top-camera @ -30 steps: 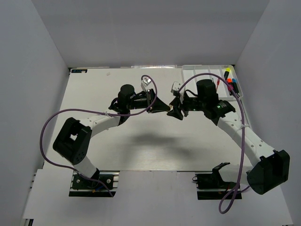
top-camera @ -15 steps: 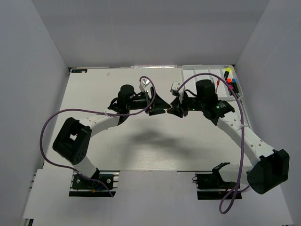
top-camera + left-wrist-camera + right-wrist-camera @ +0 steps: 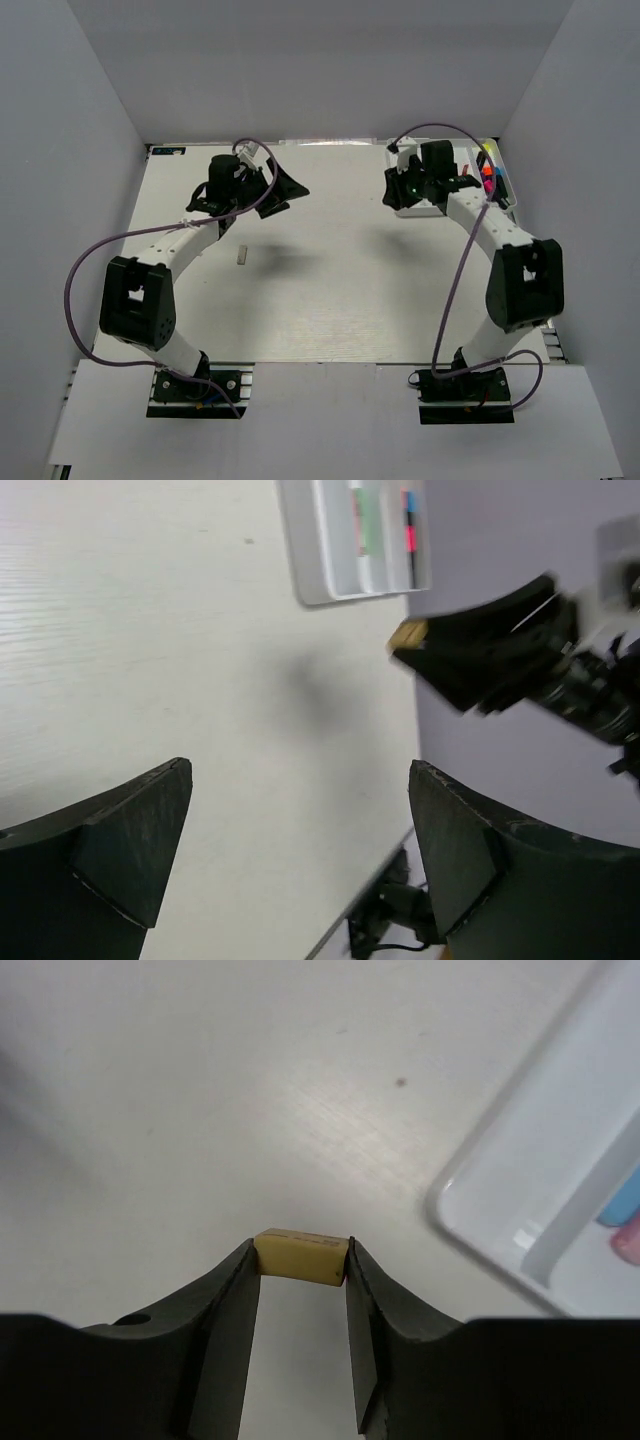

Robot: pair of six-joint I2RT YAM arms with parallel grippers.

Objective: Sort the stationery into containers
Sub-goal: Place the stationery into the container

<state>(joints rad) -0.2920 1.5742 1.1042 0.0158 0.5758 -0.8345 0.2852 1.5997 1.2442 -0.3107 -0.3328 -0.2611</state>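
Next, the right gripper moves outward over the far end of the tray's edge section, since it looks empty beside the one holding blue and pink pieces.
In the right wrist view my right gripper is shut on a small tan block, held high above the table beside a corner of the white tray. Blue and pink pieces lie in a compartment of the tray. From above, the right gripper hangs at the tray's left end, and highlighters lie at the tray's right. My left gripper is at the back left, open and holding nothing. Another tan bit lies on the table near the left arm.
The left wrist view shows the tray with coloured pieces in it, and the right gripper's fingers carrying the tan block. Grey walls enclose the table on three sides. Purple cables loop over both arms.
The two grippers met at the table's middle and have drawn apart. The left one opened wide and swung back left. The right one carried the tan block to the tray.
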